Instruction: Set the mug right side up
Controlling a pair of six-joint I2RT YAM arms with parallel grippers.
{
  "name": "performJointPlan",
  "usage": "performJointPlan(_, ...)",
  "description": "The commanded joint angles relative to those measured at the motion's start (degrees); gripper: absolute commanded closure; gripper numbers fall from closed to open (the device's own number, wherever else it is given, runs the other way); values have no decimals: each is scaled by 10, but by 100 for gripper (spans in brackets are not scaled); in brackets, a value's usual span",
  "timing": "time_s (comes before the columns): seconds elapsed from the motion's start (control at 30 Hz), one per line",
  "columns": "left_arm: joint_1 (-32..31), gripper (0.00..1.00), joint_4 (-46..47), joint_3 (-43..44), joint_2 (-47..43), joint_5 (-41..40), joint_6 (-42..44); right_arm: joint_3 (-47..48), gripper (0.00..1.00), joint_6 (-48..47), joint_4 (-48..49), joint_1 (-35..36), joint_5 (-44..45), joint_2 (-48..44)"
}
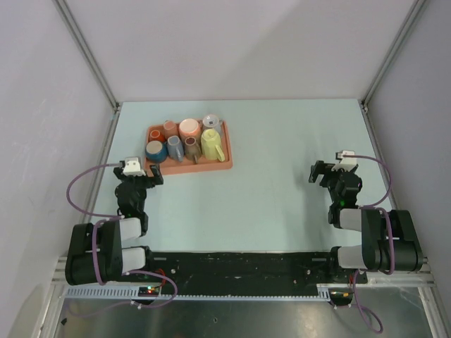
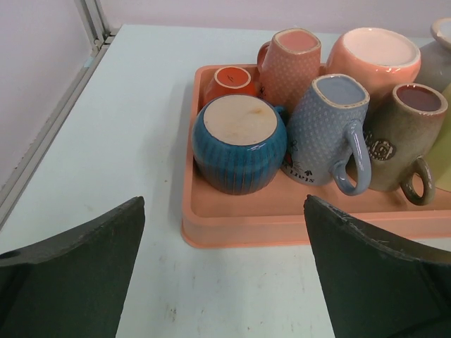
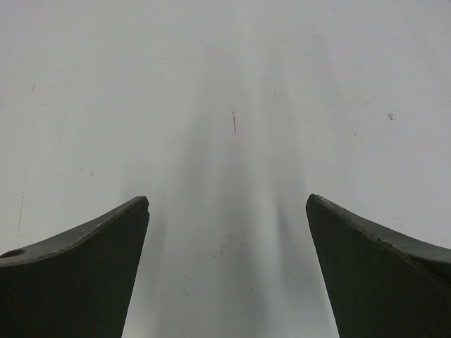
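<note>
Next I should move my left gripper to the right in the top view, turn it and lower it over the yellow mug's handle (image 1: 220, 152), because it juts clear of neighboring mugs.
An orange tray (image 1: 227, 165) at the back left holds several mugs. A round blue ribbed mug (image 2: 239, 144) stands bottom up at the tray's near left corner, its pale unglazed base on top; it also shows in the top view (image 1: 156, 150). Beside it are a light blue dotted mug (image 2: 325, 130), a brown mug (image 2: 402, 134), a salmon dotted mug (image 2: 292, 60), a big pink mug (image 2: 373, 53) and a small orange one (image 2: 231, 83). My left gripper (image 2: 224, 211) is open and empty, low over the table just in front of the tray's near left corner (image 1: 146, 176). My right gripper (image 3: 227, 204) is open and empty over bare table at the right (image 1: 321, 172).
A yellow mug (image 1: 213, 144) and a grey mug (image 1: 212, 123) stand at the tray's right end. The pale table (image 1: 282, 183) is walled by white panels with metal posts at the back left (image 1: 116, 105) and back right (image 1: 363, 103).
</note>
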Motion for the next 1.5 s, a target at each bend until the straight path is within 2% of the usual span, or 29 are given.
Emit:
performJointPlan(0.0, 1, 2, 17, 17, 3, 5, 15, 18, 0, 6, 7, 1, 13, -9)
performJointPlan(0.13, -4, 2, 21, 14, -2, 4, 18, 77, 0, 7, -135, 1, 29, -71)
performJointPlan(0.17, -2, 2, 19, 11, -20, 14, 20, 90, 0, 7, -159, 0, 9, -86)
performJointPlan(0.23, -1, 2, -38, 22, -70, 79, 46, 107, 0, 8, -188, -4, -38, -120)
performJointPlan(0.33, -22, 1, -280, 115, -146, 222, 143, 139, 0, 10, -228, -5, -102, -163)
performJointPlan(0.47, -128, 2, -543, 274, -156, 230, 309, 189, 0, 19, -288, -1, -192, -185)
performJointPlan(0.57, -194, 2, -723, 406, -90, 221, 430, 221, 0, 21, -339, 10, -241, -190)
performJointPlan(0.63, -234, 2, -784, 476, -42, 219, 500, 232, 0, 19, -368, 19, -249, -199)
performJointPlan(0.8, -339, 5, -871, 571, 63, 177, 772, 237, 0, -11, -432, 72, -225, -226)
performJointPlan(0.93, -389, 10, -940, 657, 176, 119, 912, 237, 0, -26, -471, 110, -205, -243)
performJointPlan(1.03, -402, 12, -985, 741, 270, 79, 956, 237, 0, -42, -498, 128, -198, -254)
performJointPlan(1.17, -405, 15, -1031, 835, 363, 20, 973, 237, 0, -61, -524, 148, -174, -263)
performJointPlan(1.4, -405, 17, -1139, 892, 424, -29, 1006, 236, 0, -68, -524, 157, -162, -255)
performJointPlan(1.47, -405, 21, -1145, 903, 439, -39, 1007, 236, 0, -68, -522, 157, -161, -250)
